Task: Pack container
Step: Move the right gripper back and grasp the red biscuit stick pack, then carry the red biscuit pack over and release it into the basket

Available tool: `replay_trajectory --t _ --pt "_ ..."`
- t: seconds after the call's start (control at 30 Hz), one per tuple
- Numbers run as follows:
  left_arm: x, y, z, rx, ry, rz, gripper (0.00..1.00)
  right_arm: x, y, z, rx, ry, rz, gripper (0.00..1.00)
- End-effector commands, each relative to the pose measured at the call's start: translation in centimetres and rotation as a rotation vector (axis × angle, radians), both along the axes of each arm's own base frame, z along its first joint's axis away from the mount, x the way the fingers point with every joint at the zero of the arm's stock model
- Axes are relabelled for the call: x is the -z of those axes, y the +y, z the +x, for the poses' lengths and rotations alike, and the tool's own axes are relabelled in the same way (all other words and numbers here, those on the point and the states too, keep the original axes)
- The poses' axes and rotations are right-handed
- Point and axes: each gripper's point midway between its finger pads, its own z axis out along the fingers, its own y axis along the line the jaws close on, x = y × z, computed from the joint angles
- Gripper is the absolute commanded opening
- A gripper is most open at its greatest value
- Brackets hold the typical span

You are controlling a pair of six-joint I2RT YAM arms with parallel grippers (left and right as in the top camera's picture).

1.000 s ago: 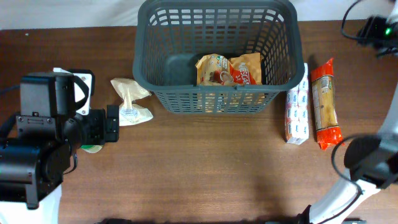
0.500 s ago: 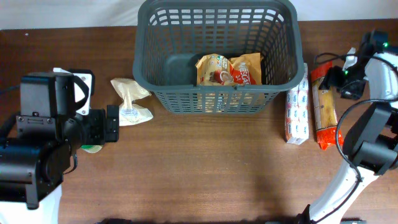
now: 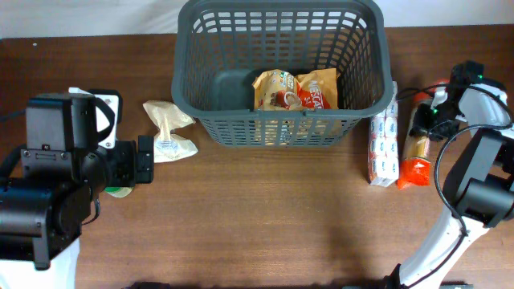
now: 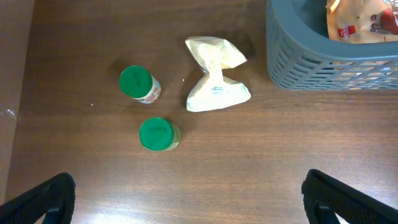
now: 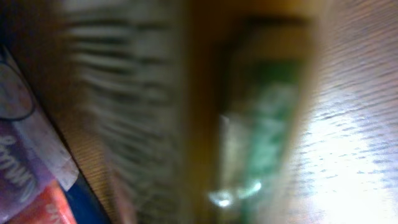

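Observation:
The container [image 3: 186,72] lies to the left of my right gripper in the overhead view, so my right gripper will next lift over it, bring the packet down and let go of it in the free room behind the bags.
The container [image 3: 186,72], a big dark grey basket, stands at the back middle of the table with snack bags [image 3: 293,90] inside. Right of it lie a white-and-blue box [image 3: 384,140] and a long orange packet [image 3: 416,156]. My right gripper [image 3: 424,120] sits down on the packet's upper half and is shut on it. The right wrist view is a blur filled by the orange packet [image 5: 186,112], and its fingers do not show. My left gripper [image 4: 186,199] hangs open over the green-lidded jars left of the basket, holding nothing.
A cream pouch [image 4: 214,74] lies just left of the container [image 4: 323,56]. Two green-lidded jars [image 4: 135,82] [image 4: 155,134] stand further left, under the left arm. The right arm's cable [image 3: 440,172] loops near the table's right edge.
The right arm swung in from the far right corner onto the orange packet and its jaws closed. The packet's near end shifted slightly left. The left arm has not moved.

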Motion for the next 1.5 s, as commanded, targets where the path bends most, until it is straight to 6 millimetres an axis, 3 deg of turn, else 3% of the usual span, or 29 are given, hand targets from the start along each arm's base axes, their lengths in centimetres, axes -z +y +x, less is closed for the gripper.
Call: replay_trajectory --t 0.0,0.1,0.2,0.27,0.4,0.47,0.57,0.6,0.67,0.73,0.83,0.93,1.03,1.13,1.33,1.47 --pt "-0.2 0.3 0.1 -0.015 -0.005 0.006 0.99 1.3 0.0 -0.5 0.010 0.030 0.012 0.04" --pt "-0.1 0.3 0.1 -0.015 -0.005 0.007 0.99 -0.7 0.1 0.4 0.010 -0.005 0.030 0.04" --pt "-0.2 0.3 0.1 -0.015 -0.005 0.006 0.99 -5.3 -0.4 2.3 0.005 -0.098 -0.002 0.04" --pt "-0.2 0.3 0.1 -0.015 -0.005 0.006 0.99 -10.0 -0.8 3.7 -0.001 -0.195 -0.034 0.04" --pt "-0.2 0.3 0.1 -0.015 -0.005 0.006 0.99 -21.7 0.4 6.1 -0.083 -0.466 -0.088 0.04" --pt "-0.2 0.3 0.1 -0.015 -0.005 0.006 0.99 -27.4 1.9 6.5 -0.144 -0.598 -0.120 0.04" --pt "-0.2 0.3 0.1 -0.015 -0.005 0.006 0.99 -35.3 5.7 6.1 -0.296 -0.794 -0.168 0.04" --pt "-0.2 0.3 0.1 -0.015 -0.005 0.006 0.99 -38.9 9.2 5.5 -0.441 -0.892 -0.185 0.04" --pt "-0.2 0.3 0.1 -0.015 -0.005 0.006 0.99 -41.5 13.6 4.4 -0.633 -0.969 -0.202 0.04" --pt "-0.2 0.3 0.1 -0.015 -0.005 0.006 0.99 -42.5 17.6 3.4 -0.808 -1.007 -0.230 0.04" --pt "-0.2 0.3 0.1 -0.015 -0.005 0.006 0.99 -42.1 23.2 2.3 -1.081 -1.025 -0.266 0.04" --pt "-0.2 0.3 0.1 -0.015 -0.005 0.006 0.99 -40.7 27.8 2.1 -1.301 -1.024 -0.291 0.04" --pt "-0.2 0.3 0.1 -0.015 -0.005 0.006 0.99 -38.4 31.0 2.7 -1.513 -1.005 -0.340 0.04" --pt "-0.2 0.3 0.1 -0.015 -0.005 0.006 0.99 -35.9 32.5 4.7 -1.630 -0.969 -0.408 0.04" --pt "-0.1 0.3 0.1 -0.015 -0.005 0.007 0.99 -30.8 34.2 9.4 -1.650 -0.934 -0.387 0.04" --pt "-0.2 0.3 0.1 -0.015 -0.005 0.006 0.99 -27.5 34.8 11.4 -1.657 -0.896 -0.361 0.04"
